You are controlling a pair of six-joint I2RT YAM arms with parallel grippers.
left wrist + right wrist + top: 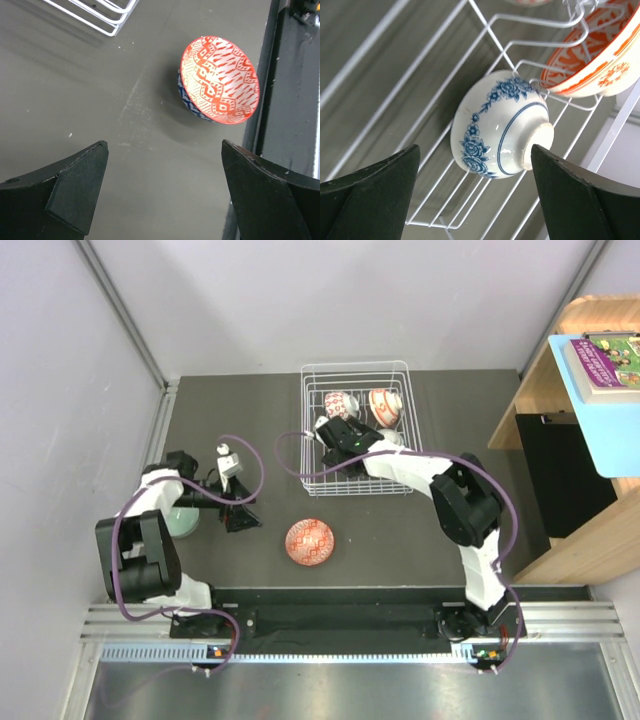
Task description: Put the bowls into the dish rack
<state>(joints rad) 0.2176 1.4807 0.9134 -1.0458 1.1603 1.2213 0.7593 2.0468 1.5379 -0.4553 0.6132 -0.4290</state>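
Note:
I need to move my left gripper down and to the right in the top view next, onto the orange-red bowl's nearest rim [291, 531], because the bowl is still outside the rack [404, 368].
The white wire dish rack [404, 368] stands at the back middle of the table. It holds two orange-red bowls [386, 405], with a whitish bowl [393, 438] in front of them. My right gripper [333, 432] is open inside the rack. In the right wrist view its jaws [475, 190] stand wide apart just in front of a blue-and-white bowl [500, 125] lying on its side on the wires, with an orange-red bowl [590, 55] behind it. Another orange-red bowl [311, 542] [220, 80] sits on the table. My left gripper [243, 519] [165, 190] is open and empty, left of it. A pale green bowl [182, 524] lies partly under the left arm.
A wooden shelf unit [560, 420] with a blue board and a book stands at the right. Grey walls close the left and back. A metal rail [350, 620] runs along the near edge. The rack's corner [107, 22] shows in the left wrist view.

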